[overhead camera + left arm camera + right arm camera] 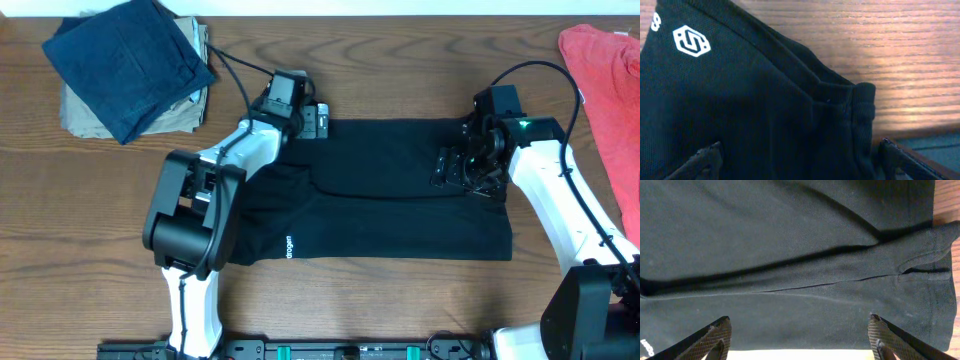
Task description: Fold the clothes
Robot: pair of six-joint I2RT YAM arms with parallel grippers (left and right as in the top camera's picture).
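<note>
I should move my right gripper outward and down onto the black T-shirt's far corner next; my left gripper is at that edge's other end.
The black T-shirt (400, 210) lies flat in the middle of the table, its upper part folded down over itself. White lettering (290, 246) shows near its lower left edge. My left gripper (318, 122) is at the shirt's top left corner. In the left wrist view its fingers (800, 160) are spread wide, with black fabric and a ribbed hem between them and a white logo (691, 40) at the upper left. My right gripper (450, 168) is over the shirt's right part. Its fingers (800, 335) are wide open above the cloth (790, 240), near the shirt's folded bottom hem.
A navy blue folded garment (130, 60) lies on a beige one (85, 115) at the back left. A red garment (610, 80) lies at the back right edge. The wooden table (400, 60) surrounds the shirt.
</note>
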